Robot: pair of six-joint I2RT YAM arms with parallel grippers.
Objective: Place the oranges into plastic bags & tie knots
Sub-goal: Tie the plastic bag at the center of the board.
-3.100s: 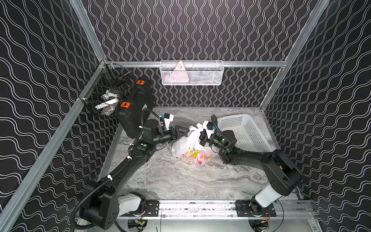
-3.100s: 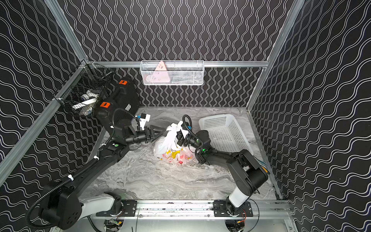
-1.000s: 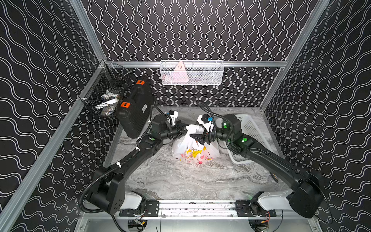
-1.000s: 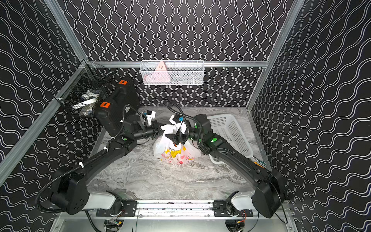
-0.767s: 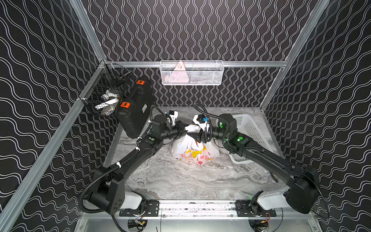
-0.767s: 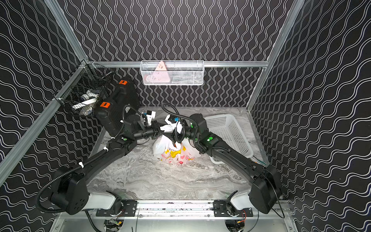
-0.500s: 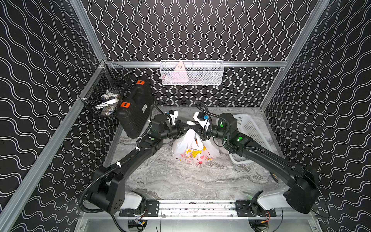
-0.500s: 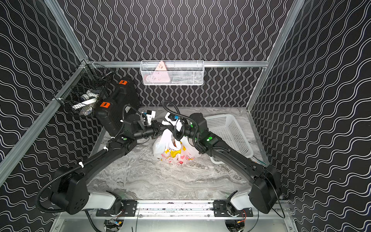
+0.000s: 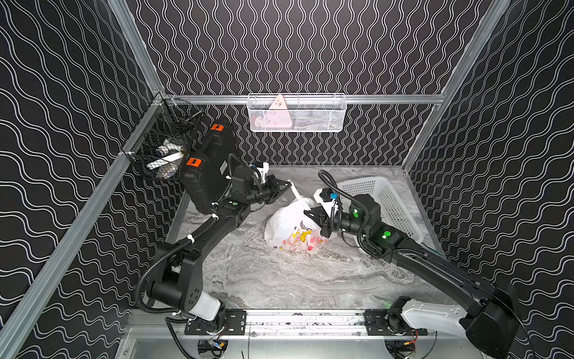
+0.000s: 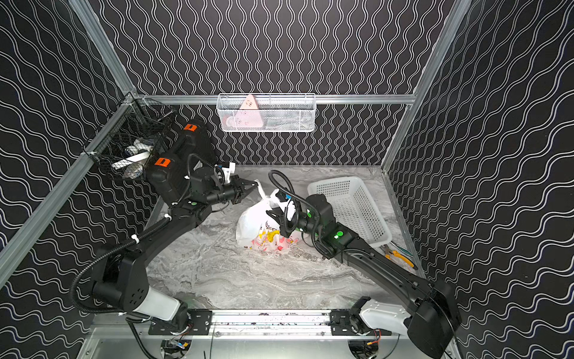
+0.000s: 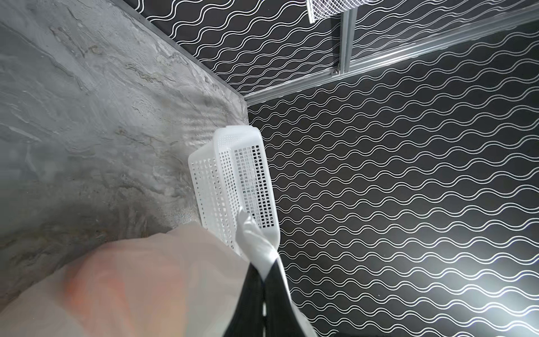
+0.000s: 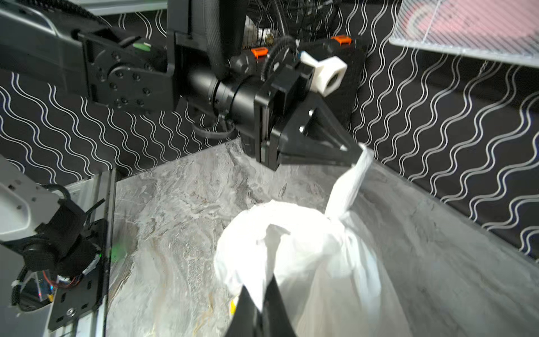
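My right gripper will next pull the bag's other handle down and back, against the taut handle, and release it, as the tabletop before the bag's prints is below and back.
The plastic bag (image 9: 289,228) (image 10: 254,228), white with cartoon prints, sits bulging mid-table. My left gripper (image 9: 289,185) (image 10: 256,183) (image 11: 264,277) (image 12: 354,154) is shut on a handle strip (image 12: 350,181) (image 11: 253,242) and holds it taut, up and back-left of the bag. My right gripper (image 9: 307,214) (image 10: 270,214) (image 12: 261,306) is shut on the bag's other handle strip. The oranges are hidden inside; only an orange tint shows through the bag's film (image 11: 122,291). The knots are hidden: the strip's root is a bunched fold (image 12: 335,216).
A white perforated basket (image 9: 388,202) (image 10: 351,199) (image 11: 233,181) stands right of the bag, close behind my right wrist. A black case (image 9: 211,167) leans at back left under a black wire basket (image 9: 164,146). Yellow-handled pliers (image 10: 399,255) lie by the right wall.
My right gripper, open beside the bag's top a second ago, has shut on the bag's plastic and its arm has moved a little to the front right. The left gripper drew its strip toward the back, at about the same height.
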